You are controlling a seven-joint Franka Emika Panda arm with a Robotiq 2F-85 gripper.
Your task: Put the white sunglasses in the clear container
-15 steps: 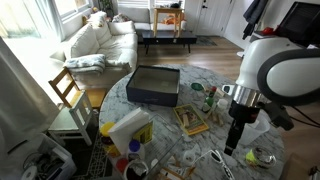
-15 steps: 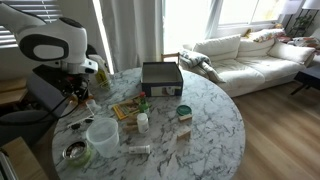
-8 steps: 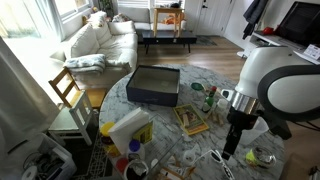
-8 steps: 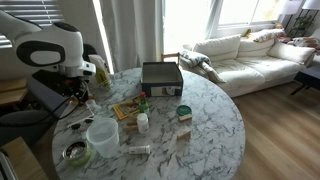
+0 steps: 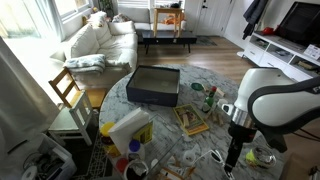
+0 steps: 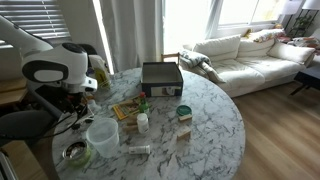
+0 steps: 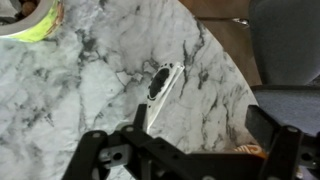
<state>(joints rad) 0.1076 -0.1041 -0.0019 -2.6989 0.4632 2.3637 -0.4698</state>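
Note:
The robot should shift its gripper away from the table's edge and down onto the thin white temple arm before it grabs the sunglasses.
The white sunglasses lie folded on the marble table, ahead of my gripper in the wrist view. They also show in an exterior view near the table's edge. My gripper is open and empty, its dark fingers spread wide, a little short of the glasses. It hangs well above the table. The clear container stands apart from them on the table, and shows in both exterior views.
A dark navy box sits at the table's far side. A book, bottles, a small jar and a green-rimmed bowl are scattered about. A sofa stands beyond the table.
The arm has come down and toward the table's edge, bringing the gripper lower and closer to the sunglasses. Nothing on the table has moved.

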